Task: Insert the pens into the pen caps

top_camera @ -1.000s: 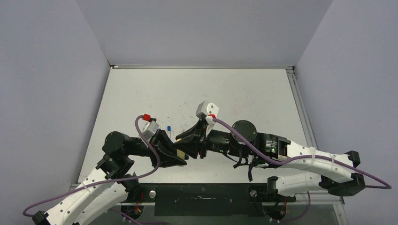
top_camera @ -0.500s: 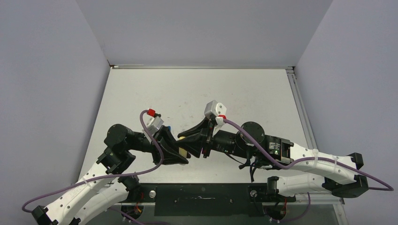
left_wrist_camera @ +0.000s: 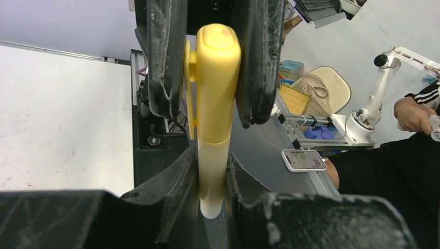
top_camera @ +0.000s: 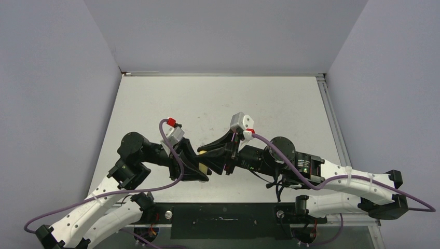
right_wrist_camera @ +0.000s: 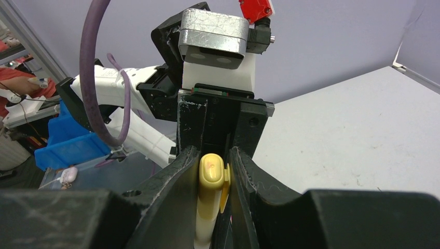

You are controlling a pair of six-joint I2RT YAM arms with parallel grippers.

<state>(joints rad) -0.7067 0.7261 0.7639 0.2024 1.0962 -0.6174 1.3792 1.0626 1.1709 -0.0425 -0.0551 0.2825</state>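
The cap already covers the end of the yellow marker (top_camera: 201, 167), so the robot's left gripper will next tilt fingers-down and lower to the white table beneath it to release the marker.
My two grippers meet tip to tip above the near middle of the white table (top_camera: 270, 104). The left gripper (top_camera: 199, 169) (left_wrist_camera: 212, 167) is shut on the pale barrel of the yellow marker (left_wrist_camera: 212, 155). The right gripper (top_camera: 210, 155) (right_wrist_camera: 214, 155) is shut on the yellow pen cap (right_wrist_camera: 210, 174) (left_wrist_camera: 215, 72), whose clip faces sideways. In the left wrist view the cap sits over the marker's end, in line with the barrel. From above only a sliver of yellow marker (top_camera: 201, 167) shows between the black fingers. Other pens and caps are out of view.
Purple cables (top_camera: 168, 150) loop over both wrists. The black mounting strip (top_camera: 223, 213) runs along the table's near edge. Grey walls close the left, right and back sides. Past the table edge lie a phone (left_wrist_camera: 303, 159) and a person's arm (left_wrist_camera: 415, 111).
Both wrists have drifted a little to the right, only the left one also away from the bases, still joined at the marker. A small blue cap seen on the table earlier is now covered by the left wrist.
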